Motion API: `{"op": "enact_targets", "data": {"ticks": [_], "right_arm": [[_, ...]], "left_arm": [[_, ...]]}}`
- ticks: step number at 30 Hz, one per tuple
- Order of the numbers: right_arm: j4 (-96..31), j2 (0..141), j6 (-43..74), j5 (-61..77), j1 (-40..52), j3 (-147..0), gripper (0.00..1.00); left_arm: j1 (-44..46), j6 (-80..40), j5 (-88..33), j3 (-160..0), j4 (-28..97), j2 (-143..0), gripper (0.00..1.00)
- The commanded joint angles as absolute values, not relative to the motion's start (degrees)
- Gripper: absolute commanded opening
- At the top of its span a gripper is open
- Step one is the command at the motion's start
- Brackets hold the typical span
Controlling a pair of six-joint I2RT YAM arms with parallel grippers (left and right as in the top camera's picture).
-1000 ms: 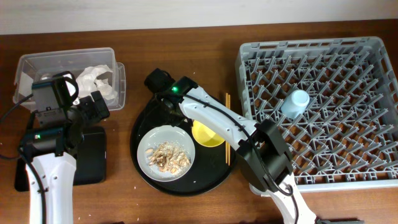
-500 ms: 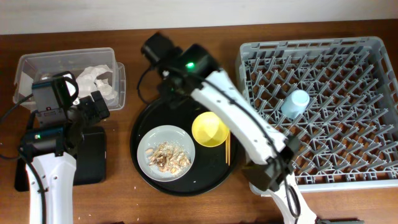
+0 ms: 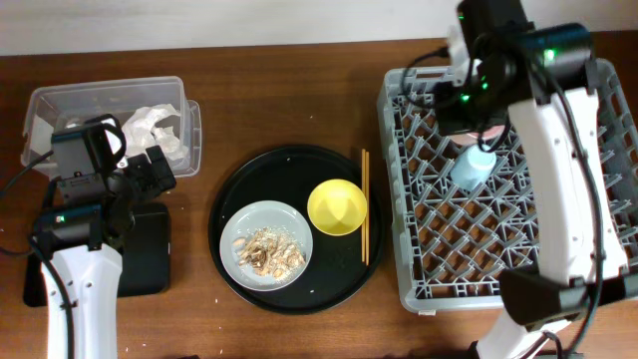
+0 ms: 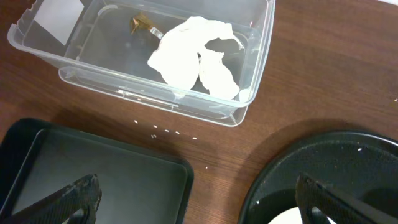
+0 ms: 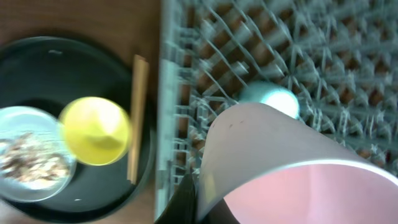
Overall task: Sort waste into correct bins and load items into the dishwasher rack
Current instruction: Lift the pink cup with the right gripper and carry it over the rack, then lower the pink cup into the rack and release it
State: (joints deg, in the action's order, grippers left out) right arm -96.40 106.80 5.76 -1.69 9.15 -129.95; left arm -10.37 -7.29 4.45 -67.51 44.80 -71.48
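The right gripper moves back and down next, tilting toward the round tray, into the rack beside the light-blue cup, where the slots are empty.
My right gripper (image 3: 484,122) is shut on the pink cup (image 5: 280,168) and holds it above the grey dishwasher rack (image 3: 598,78), just above the light-blue cup (image 3: 473,167) that stands in the rack. The yellow bowl (image 3: 337,207), the grey plate (image 3: 261,215) with the food scraps (image 3: 267,249) and the chopsticks (image 3: 364,204) lie on the round black tray (image 3: 289,165). My left gripper (image 4: 199,202) is open and empty, over the gap between the shallow black tray (image 4: 93,168) and the round tray. The white-and-gold wrapper (image 4: 193,59) lies in the clear tub (image 4: 249,74).
The clear tub (image 3: 60,100) stands at the back left, with the shallow black tray (image 3: 150,254) in front of it. The rack fills the right side of the table. Bare wood separates the tub, the round tray and the rack.
My right arm has swung from over the round black tray to above the rack, carrying the pink cup. The left arm has not moved.
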Motion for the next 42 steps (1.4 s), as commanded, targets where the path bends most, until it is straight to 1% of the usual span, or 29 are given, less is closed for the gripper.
{"op": "enact_targets", "data": {"ticks": [1, 2, 5, 7, 8, 9, 12, 16, 18, 22, 27, 31, 32, 33, 35, 37, 40, 42], "right_arm": [[-96.49, 106.43, -0.75, 8.8, 0.45, -122.48, 0.04], [-96.51, 106.43, -7.16, 20.64, -4.27, -120.86, 0.04], [-97.34, 106.41, -17.28, 41.54, -12.25, -119.07, 0.04], [-97.34, 106.43, -20.91, 47.72, -15.79, -115.98, 0.04], [-97.34, 106.43, -23.75, 50.61, -17.61, -112.31, 0.04], [-97.34, 106.43, -29.39, 55.79, -19.18, -105.73, 0.04], [-97.34, 106.43, -38.87, 64.97, -20.36, -93.58, 0.04], [-96.99, 106.43, -47.48, 70.5, -20.38, -81.38, 0.04], [-93.32, 106.48, -48.16, 73.19, -20.38, -76.12, 0.04], [-88.07, 107.04, -47.51, 74.32, -20.4, -70.24, 0.04], [-87.53, 110.15, -47.53, 73.97, -22.52, -69.73, 0.04], [-87.72, 110.17, -45.58, 69.45, -26.39, -69.73, 0.04], [-88.25, 110.17, -45.6, 68.55, -27.22, -69.73, 0.08], [-88.55, 110.17, -45.63, 68.25, -27.35, -69.73, 0.08], [-89.93, 110.17, -45.63, 69.32, -27.33, -69.65, 0.04], [-91.15, 110.17, -45.67, 71.2, -27.33, -69.65, 0.04], [-97.32, 110.17, -51.86, 75.88, -27.35, -69.65, 0.04], [-97.25, 110.17, -52.47, 76.09, -27.33, -69.65, 0.04]], "left_arm": [[-10.66, -6.81, 4.05, -67.59, 44.69, -71.07, 0.99], [-10.66, -6.81, 4.05, -67.59, 44.69, -71.07, 0.99], [-10.68, -6.81, 4.05, -67.59, 44.69, -71.07, 0.99], [-10.68, -6.81, 4.05, -67.59, 44.69, -71.07, 0.99], [-10.66, -6.81, 4.05, -67.59, 44.69, -71.07, 0.99], [-10.66, -6.81, 4.05, -67.59, 44.71, -71.07, 0.99], [-10.68, -6.81, 4.05, -67.59, 44.69, -71.07, 0.99], [-10.66, -6.81, 4.05, -67.59, 44.69, -71.07, 0.99], [-10.66, -6.81, 4.05, -67.59, 44.69, -71.07, 0.99], [-10.68, -6.81, 4.05, -67.59, 44.69, -71.07, 0.99], [-10.66, -6.81, 4.05, -67.59, 44.69, -71.07, 0.99], [-10.66, -6.81, 4.05, -67.59, 44.69, -71.07, 0.99], [-10.66, -6.81, 4.05, -67.59, 44.69, -71.07, 0.99], [-10.66, -6.81, 4.05, -67.59, 44.69, -71.07, 0.99], [-10.66, -6.81, 4.05, -67.59, 44.73, -71.07, 0.99], [-10.68, -6.81, 4.08, -67.59, 44.69, -71.07, 0.99], [-10.66, -6.81, 4.05, -67.59, 44.69, -71.07, 0.99], [-10.66, -6.81, 4.05, -67.59, 44.69, -71.07, 0.99]]}}
